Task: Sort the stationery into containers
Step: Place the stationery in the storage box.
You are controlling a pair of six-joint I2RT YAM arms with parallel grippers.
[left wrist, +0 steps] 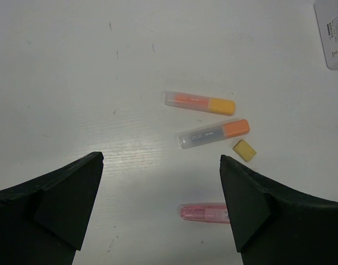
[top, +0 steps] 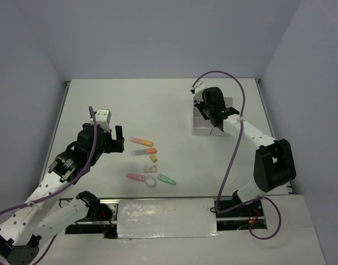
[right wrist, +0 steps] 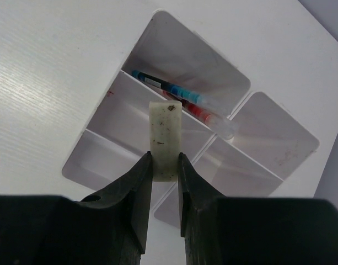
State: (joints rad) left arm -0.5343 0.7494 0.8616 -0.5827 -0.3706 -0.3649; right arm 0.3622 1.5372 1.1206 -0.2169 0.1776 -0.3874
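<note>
The white block's section below my right gripper, beside the pens, has an empty space. I need to lower my right gripper toward it next and release the white eraser there.
My right gripper (top: 217, 120) hovers over the white compartment block (top: 199, 129) at the back right. In the right wrist view it (right wrist: 165, 161) is shut on a white eraser (right wrist: 165, 132), held above the divider walls (right wrist: 111, 118). A blue pen (right wrist: 167, 88) and a red pen (right wrist: 204, 114) lie in one compartment. My left gripper (top: 118, 139) is open and empty, left of the loose stationery. In the left wrist view it (left wrist: 161, 160) faces two orange highlighters (left wrist: 199, 102) (left wrist: 214, 133), a yellow eraser (left wrist: 245, 150) and a pink piece (left wrist: 204, 212).
On the table's middle lie the highlighters (top: 141, 141) (top: 144, 150), a yellow eraser (top: 153, 158), a small white eraser (top: 151, 167), a pink piece (top: 135, 177), a clear ring (top: 150, 181) and a green piece (top: 167, 179). A corner of the block (left wrist: 330, 33) shows far right.
</note>
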